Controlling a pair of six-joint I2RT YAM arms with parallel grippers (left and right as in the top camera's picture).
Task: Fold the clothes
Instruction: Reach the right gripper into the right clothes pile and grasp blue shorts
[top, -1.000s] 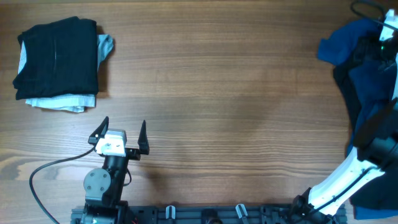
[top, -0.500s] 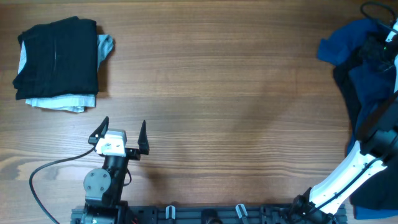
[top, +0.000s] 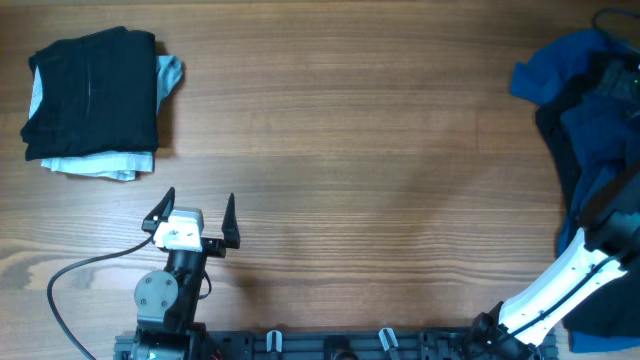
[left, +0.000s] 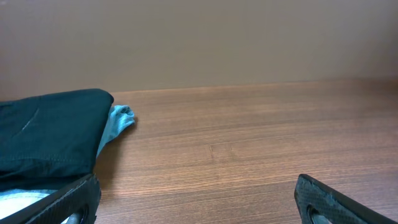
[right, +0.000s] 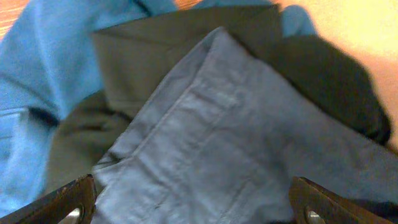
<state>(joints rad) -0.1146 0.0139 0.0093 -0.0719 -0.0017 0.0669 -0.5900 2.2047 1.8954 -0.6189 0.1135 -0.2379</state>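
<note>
The right gripper moves down onto the grey-blue denim garment (right: 249, 143) near its seamed edge next, as the garment lies on top between my open fingers.
The clothes lie in two places. A folded stack (top: 92, 95), black on top of light blue, sits at the far left and shows in the left wrist view as the folded stack (left: 50, 137). A loose blue pile (top: 585, 120) covers the right edge. My left gripper (top: 195, 212) rests near the front, open and empty, well short of the stack. My right gripper (right: 193, 208) hovers open over the pile, with a grey-blue denim garment (right: 249, 143) between and below its fingertips (right: 68, 202). Brighter blue cloth (right: 37, 81) and dark cloth (right: 143, 50) lie around the denim.
Bare wooden table (top: 370, 150) stretches between the stack and the pile. The right arm's white link (top: 555, 290) rises from the front rail (top: 330, 345). A black cable (top: 70, 280) loops at the front left.
The right gripper has drifted toward the right edge over the pile, nearly leaving the overhead view. The left arm and the folded stack have not moved.
</note>
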